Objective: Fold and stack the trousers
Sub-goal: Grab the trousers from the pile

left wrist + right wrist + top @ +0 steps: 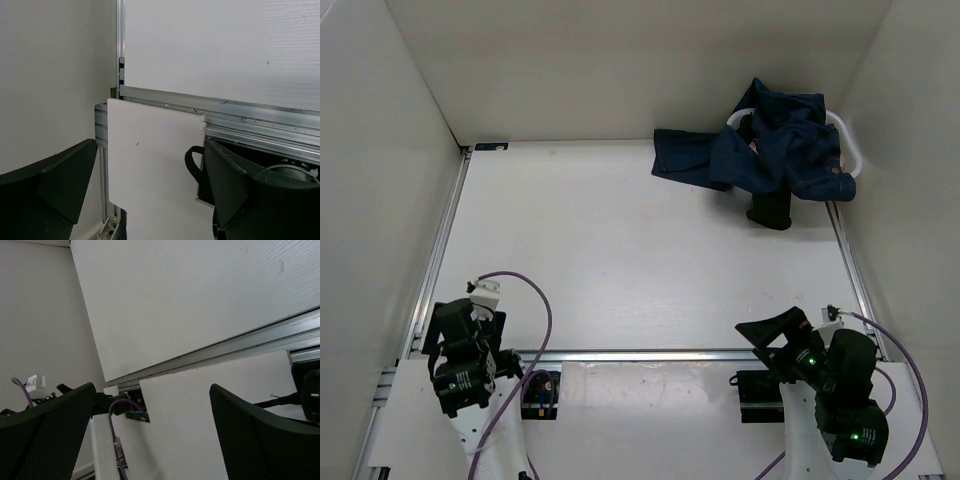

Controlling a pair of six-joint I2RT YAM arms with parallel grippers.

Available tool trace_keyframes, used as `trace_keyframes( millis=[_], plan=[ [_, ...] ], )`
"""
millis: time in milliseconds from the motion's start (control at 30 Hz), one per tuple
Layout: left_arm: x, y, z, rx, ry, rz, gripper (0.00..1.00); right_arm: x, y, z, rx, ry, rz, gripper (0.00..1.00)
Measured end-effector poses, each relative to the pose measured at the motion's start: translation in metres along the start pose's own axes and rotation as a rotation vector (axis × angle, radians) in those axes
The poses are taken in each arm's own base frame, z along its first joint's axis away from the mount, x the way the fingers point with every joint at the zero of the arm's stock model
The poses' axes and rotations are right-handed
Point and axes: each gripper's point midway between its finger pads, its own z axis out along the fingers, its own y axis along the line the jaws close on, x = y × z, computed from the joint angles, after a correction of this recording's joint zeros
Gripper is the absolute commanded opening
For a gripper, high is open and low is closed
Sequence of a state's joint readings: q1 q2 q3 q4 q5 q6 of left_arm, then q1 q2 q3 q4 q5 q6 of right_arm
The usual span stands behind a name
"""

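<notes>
My open right gripper should move outward and then down onto the heaped folds of the jeans (775, 150), as they're draped over the white basket at the table's far end.
The dark navy jeans (775, 150) lie crumpled in a heap at the far right corner of the table, with one part spread out to the left; a small tan patch (847, 184) shows at their right edge. They show in neither wrist view. My left gripper (463, 318) (150, 150) is open and empty above the near-left edge of the table. My right gripper (775, 335) (151, 390) is open and empty above the near-right edge. Both are far from the jeans.
The jeans drape over a white basket (854, 150). A black garment (770, 208) sticks out under them. White walls enclose the table on three sides. An aluminium rail (650, 354) runs along the near edge. Purple cables (546, 320) loop by each arm base.
</notes>
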State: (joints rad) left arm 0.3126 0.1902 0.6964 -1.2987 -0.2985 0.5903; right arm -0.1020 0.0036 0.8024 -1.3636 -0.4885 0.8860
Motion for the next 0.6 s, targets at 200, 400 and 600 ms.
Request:
trace_keyframes(
  millis=[200, 400, 600],
  plan=[
    [-0.003, -0.006, 0.01, 0.086, 0.08, 0.064, 1.0, -0.017, 0.034, -0.035, -0.007, -0.119, -0.211, 0.99],
    [-0.067, 0.003, 0.009, 0.244, 0.035, 0.04, 1.0, -0.096, 0.096, -0.039, 0.028, -0.251, -0.338, 0.99],
    [-0.21, 0.047, 0.011, 0.37, -0.179, -0.022, 1.0, -0.184, 0.099, -0.008, 0.218, -0.328, -0.376, 0.99]
  ],
)
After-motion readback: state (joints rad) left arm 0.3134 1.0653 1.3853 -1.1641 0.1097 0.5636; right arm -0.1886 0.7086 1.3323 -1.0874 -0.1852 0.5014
